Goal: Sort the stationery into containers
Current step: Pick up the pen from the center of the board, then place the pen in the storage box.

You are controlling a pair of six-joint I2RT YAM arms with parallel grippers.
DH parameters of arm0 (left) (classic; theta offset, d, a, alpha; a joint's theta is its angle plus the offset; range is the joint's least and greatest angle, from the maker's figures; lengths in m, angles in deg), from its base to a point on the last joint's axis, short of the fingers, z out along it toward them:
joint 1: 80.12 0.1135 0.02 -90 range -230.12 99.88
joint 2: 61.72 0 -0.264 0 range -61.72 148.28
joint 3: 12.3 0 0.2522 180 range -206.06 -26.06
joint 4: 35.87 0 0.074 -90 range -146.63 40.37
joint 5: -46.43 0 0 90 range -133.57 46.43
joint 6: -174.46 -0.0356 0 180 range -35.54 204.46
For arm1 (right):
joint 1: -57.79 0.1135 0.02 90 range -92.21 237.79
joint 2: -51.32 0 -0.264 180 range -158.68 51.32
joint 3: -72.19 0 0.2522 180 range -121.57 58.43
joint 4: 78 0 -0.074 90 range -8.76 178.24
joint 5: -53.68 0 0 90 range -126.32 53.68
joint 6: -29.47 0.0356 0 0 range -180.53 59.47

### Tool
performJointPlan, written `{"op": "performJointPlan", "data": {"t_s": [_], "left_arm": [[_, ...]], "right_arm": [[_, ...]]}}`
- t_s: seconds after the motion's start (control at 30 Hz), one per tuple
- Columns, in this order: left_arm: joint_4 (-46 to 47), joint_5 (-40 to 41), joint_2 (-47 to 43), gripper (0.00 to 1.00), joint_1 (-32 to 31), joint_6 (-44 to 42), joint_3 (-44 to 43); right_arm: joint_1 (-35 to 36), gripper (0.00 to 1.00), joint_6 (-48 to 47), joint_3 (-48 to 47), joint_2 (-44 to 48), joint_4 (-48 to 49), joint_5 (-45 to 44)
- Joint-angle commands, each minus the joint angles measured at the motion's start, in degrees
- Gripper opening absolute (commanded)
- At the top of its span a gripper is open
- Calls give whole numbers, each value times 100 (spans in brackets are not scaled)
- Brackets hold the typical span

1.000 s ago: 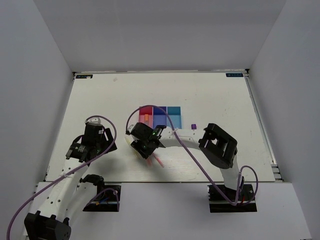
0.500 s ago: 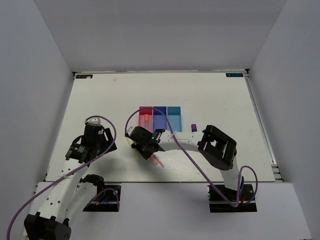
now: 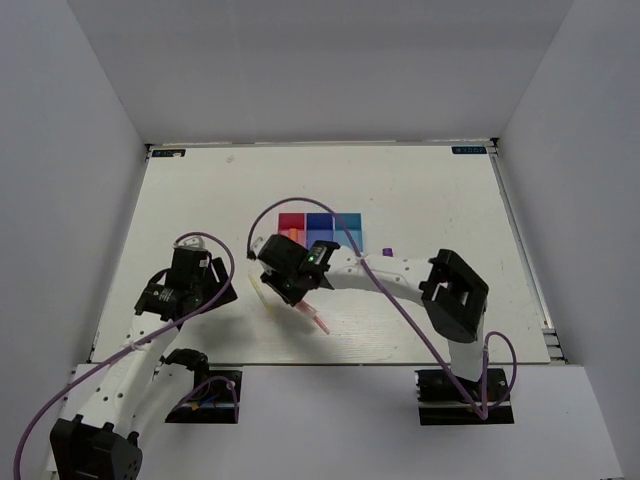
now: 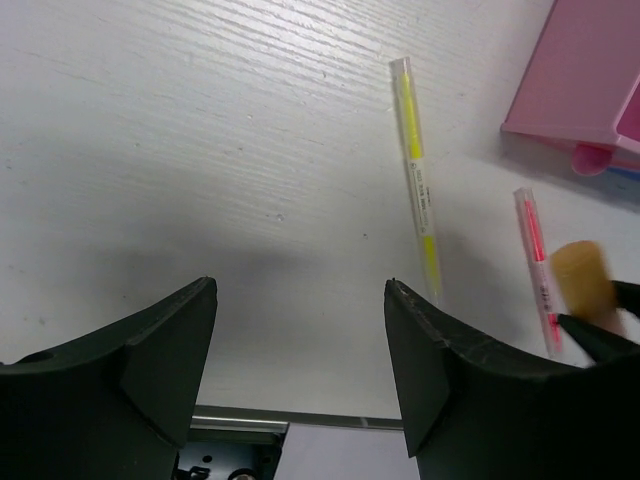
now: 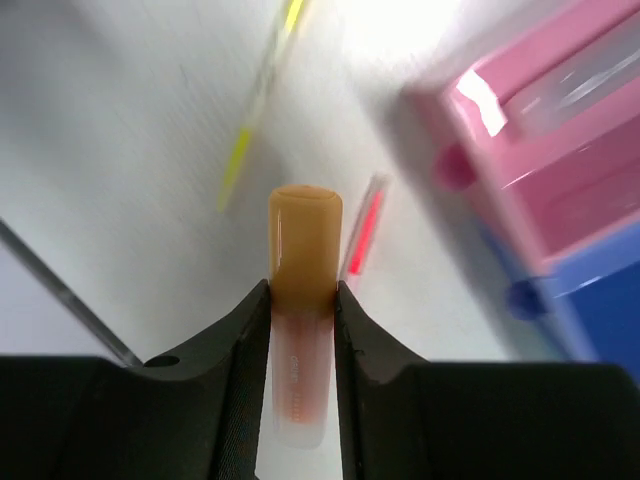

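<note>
I need to lift my right gripper, move it outward over the pink-red bin, then lower the orange-pink highlighter (image 5: 305,250) and let go of it inside, because something orange is already in there.
My right gripper (image 5: 303,290) is shut on the orange-pink highlighter (image 5: 305,250) and holds it above the table, just in front of the pink-red bin (image 5: 545,160). In the top view this gripper (image 3: 290,285) is near the bins: pink-red (image 3: 283,220), dark blue (image 3: 320,226), light blue (image 3: 348,222). Something orange (image 3: 294,235) shows in the pink-red bin. The thin yellow pen (image 4: 415,180) and the thin pink-red pen (image 4: 537,270) lie on the table beneath. The purple end of a longer pen (image 3: 388,252) shows right of the bins, the rest hidden by the right arm. My left gripper (image 4: 300,290) is open and empty. The black pen is out of view.
The table's near edge (image 4: 300,415) runs just below my left gripper. White walls enclose the table (image 3: 200,200) on three sides. The right arm's elbow (image 3: 455,295) and its purple cable (image 3: 350,255) stretch over the near right of the table.
The right arm's elbow has swung to the right and its gripper has shifted slightly toward the bins with the highlighter. The thin pink-red pen still shows only partly. The left arm has barely moved.
</note>
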Motion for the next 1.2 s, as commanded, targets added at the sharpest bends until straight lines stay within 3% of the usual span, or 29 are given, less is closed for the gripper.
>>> {"op": "performJointPlan", "data": {"t_s": [0.0, 0.4, 0.67, 0.9, 0.93, 1.1, 1.17], "left_arm": [[192, -307, 15, 78, 34, 208, 70], [535, -730, 393, 73, 42, 639, 246], [631, -730, 376, 72, 34, 718, 369], [842, -870, 569, 71, 42, 824, 378], [938, -888, 621, 71, 25, 867, 352], [1080, -923, 973, 69, -37, 912, 185], [1133, -915, 1235, 65, -72, 894, 132]], "right_arm": [[-154, 0, -113, -839, 562, -242, -228], [-1024, 0, 800, -1938, 19, 417, -1661], [-1446, 0, 2302, -2712, -773, 75, -1214], [-1569, 1, 2374, -2686, -1107, 144, -984], [-1587, 14, 2339, -2678, -1151, 171, -836], [-1666, 49, 2242, -2625, -1187, 267, -581], [-1666, 56, 2198, -2616, -1143, 250, -554]]}}
